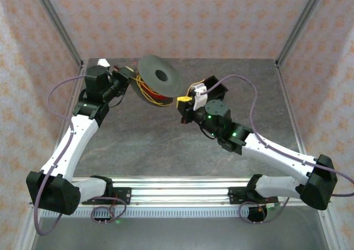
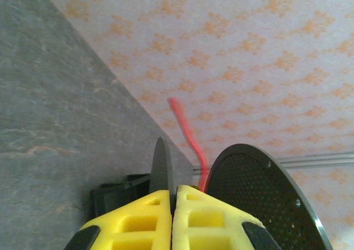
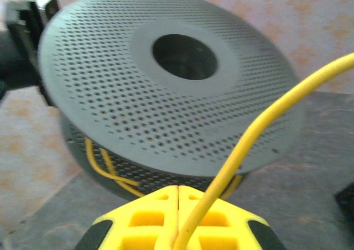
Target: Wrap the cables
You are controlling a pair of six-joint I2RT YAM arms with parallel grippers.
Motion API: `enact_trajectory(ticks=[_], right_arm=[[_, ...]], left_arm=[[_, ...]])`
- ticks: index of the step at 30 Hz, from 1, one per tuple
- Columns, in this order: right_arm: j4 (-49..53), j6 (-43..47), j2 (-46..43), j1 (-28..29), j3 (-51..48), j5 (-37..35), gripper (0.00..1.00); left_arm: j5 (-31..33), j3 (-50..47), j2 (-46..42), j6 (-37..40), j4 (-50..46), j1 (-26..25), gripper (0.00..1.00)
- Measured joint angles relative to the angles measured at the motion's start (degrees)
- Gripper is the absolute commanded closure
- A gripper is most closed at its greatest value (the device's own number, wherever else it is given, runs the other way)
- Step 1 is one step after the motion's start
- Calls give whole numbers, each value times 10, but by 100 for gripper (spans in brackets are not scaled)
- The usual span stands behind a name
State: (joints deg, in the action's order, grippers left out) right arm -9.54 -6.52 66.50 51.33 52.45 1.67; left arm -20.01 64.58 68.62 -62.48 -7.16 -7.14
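The right gripper will sweep around the near rim of the spool toward the left gripper before it lets go of the yellow cable [image 3: 260, 129], whose end is still unwound.
A grey perforated spool [image 1: 160, 77] hangs tilted above the back of the table. Yellow and red cables [image 1: 148, 93] are wound between its two discs. My left gripper [image 1: 130, 79] is at the spool's left side. In the left wrist view my left gripper [image 2: 174, 190] is shut on the thin edge of one disc [image 2: 161, 164], with a red wire [image 2: 191, 142] and the other disc [image 2: 263, 200] beyond. My right gripper [image 1: 184, 102] sits just right of the spool. My right gripper [image 3: 178, 188] is shut on a yellow cable [image 3: 260, 129] that rises to the right; the spool [image 3: 166, 100] is close ahead.
The grey stone-look table [image 1: 155, 145] lies beneath both arms. Patterned walls and metal frame posts [image 1: 61, 26] close in the back and sides. An aluminium rail [image 1: 177, 186] runs along the near edge.
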Motion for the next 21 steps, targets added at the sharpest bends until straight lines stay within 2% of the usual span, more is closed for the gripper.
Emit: enact_trajectory(ticks=[3, 10, 15, 21], right_arm=[[31, 29, 8, 8, 13, -7, 100], [137, 143, 133, 93, 167, -31, 100], [154, 168, 137, 100, 160, -40, 100], [157, 171, 137, 99, 160, -40, 97]], left_arm=[[21, 18, 3, 23, -38, -11, 100], [106, 97, 33, 108, -110, -72, 100], [135, 104, 42, 144, -149, -90, 100], [127, 119, 64, 164, -168, -93, 100]])
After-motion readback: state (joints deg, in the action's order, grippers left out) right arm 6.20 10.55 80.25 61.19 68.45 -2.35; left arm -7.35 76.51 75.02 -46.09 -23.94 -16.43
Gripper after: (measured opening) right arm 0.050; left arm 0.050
